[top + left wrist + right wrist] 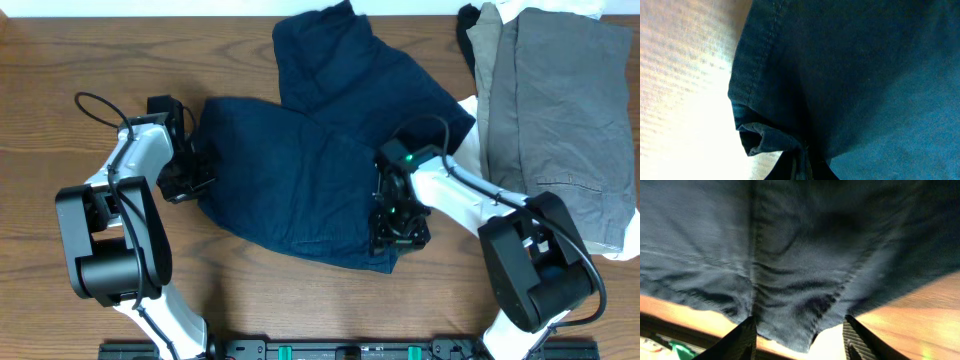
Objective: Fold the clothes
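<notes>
The garment's near edge slants, so my left gripper will next pull back toward the bare wood between it and my base and let go of the pinched fold.
The clothes' largest piece, a dark navy crinkled garment (300, 170), lies spread across the middle of the table. My left gripper (198, 178) is at its left edge, shut on a pinched fold of the navy fabric (850, 75); in the left wrist view the cloth bunches into the left gripper (802, 150). My right gripper (398, 232) hovers over the garment's front right corner, open. In the right wrist view its two fingers (742, 340) stand wide apart, and a corner of the navy cloth (800, 255) lies loose under the right gripper (799, 320).
A stack of grey clothes (560, 110) lies at the back right, with a black piece (467, 35) beside it and white fabric (590, 8) behind. Bare wooden table (80, 50) shows at the left and along the front edge.
</notes>
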